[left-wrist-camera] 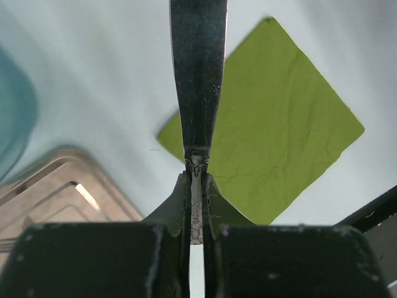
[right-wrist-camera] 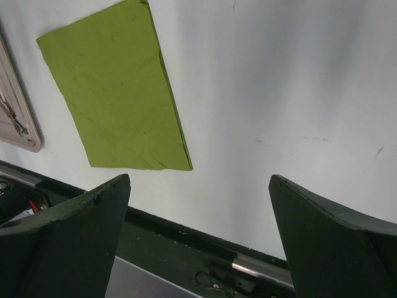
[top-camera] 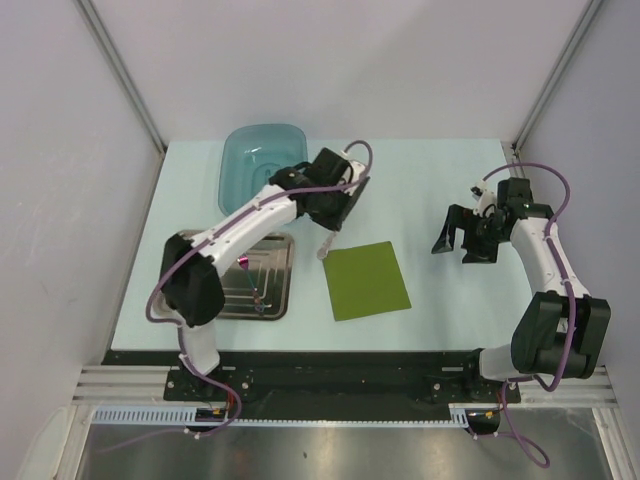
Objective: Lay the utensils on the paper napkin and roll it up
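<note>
My left gripper needs to carry the utensil over the bare napkin's middle (top-camera: 368, 270) (left-wrist-camera: 263, 121), which is below it and to its right in the top view, then go down and let go.
My left gripper (top-camera: 335, 218) is shut on a slim silver utensil (top-camera: 327, 245), which hangs from it above the table just behind the napkin's far-left corner. In the left wrist view the fingers (left-wrist-camera: 180, 198) pinch its patterned handle end and its blade (left-wrist-camera: 198, 74) points away. The olive-green paper napkin (top-camera: 366, 280) lies flat and bare; it also shows in the left wrist view (left-wrist-camera: 273, 118) and the right wrist view (right-wrist-camera: 115, 93). More utensils with magenta parts (top-camera: 250, 285) lie in the steel tray (top-camera: 282, 245). My right gripper (top-camera: 458, 240) is open and empty, right of the napkin.
A teal plastic basin (top-camera: 262, 160) stands at the back, behind the tray. The tray's corner shows in the left wrist view (left-wrist-camera: 68, 186) and its edge in the right wrist view (right-wrist-camera: 15, 118). The table's dark front rail (right-wrist-camera: 186, 242) lies below the right gripper.
</note>
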Motion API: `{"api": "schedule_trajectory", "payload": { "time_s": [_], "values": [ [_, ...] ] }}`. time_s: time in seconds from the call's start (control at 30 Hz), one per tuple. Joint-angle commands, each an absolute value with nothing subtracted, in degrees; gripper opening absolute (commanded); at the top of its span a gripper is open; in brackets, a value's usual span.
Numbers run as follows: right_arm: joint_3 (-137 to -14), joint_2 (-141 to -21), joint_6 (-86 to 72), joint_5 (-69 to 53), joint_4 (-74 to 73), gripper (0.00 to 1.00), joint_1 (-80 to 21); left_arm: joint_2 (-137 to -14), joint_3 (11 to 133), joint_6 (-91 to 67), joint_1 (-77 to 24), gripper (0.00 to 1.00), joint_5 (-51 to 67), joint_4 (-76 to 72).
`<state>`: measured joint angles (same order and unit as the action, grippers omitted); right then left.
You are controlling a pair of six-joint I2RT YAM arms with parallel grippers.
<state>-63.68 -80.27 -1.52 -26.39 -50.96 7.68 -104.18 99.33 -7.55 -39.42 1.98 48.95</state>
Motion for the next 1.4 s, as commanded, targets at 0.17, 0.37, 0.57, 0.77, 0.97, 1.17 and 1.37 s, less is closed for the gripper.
{"api": "schedule_trajectory", "payload": {
  "time_s": [0.17,0.37,0.57,0.77,0.97,1.17,1.37],
  "values": [
    [-64.07,-80.59,-2.11,-22.59,-49.31,1.0,5.28,-115.39,109.24,-6.15,-44.56,0.0,5.97,50.71],
    [-64.16,-81.82,-2.99,-17.67,-48.69,1.0,4.83,-120.32,110.83,-9.13,-46.14,0.0,7.99,50.71],
    [-63.11,-81.82,-2.9,-16.96,-48.08,1.0,4.83,-123.92,112.67,-11.33,-47.81,0.0,7.48,50.01],
    [-63.72,-82.53,-3.52,-16.09,-48.08,1.0,4.92,-127.0,113.91,-15.99,-48.25,0.0,5.36,50.54],
    [-63.72,-82.44,-3.52,-16.0,-48.34,1.0,5.01,-128.93,113.64,-18.19,-48.34,0.0,6.07,50.27],
    [-63.81,-82.62,-3.6,-15.91,-48.43,1.0,5.1,-130.42,113.73,-18.37,-48.34,0.0,5.54,50.27],
    [-63.81,-82.97,-3.69,-15.91,-48.51,1.0,5.1,-131.74,114.08,-18.37,-48.25,0.0,5.19,49.31]
  ]
}}
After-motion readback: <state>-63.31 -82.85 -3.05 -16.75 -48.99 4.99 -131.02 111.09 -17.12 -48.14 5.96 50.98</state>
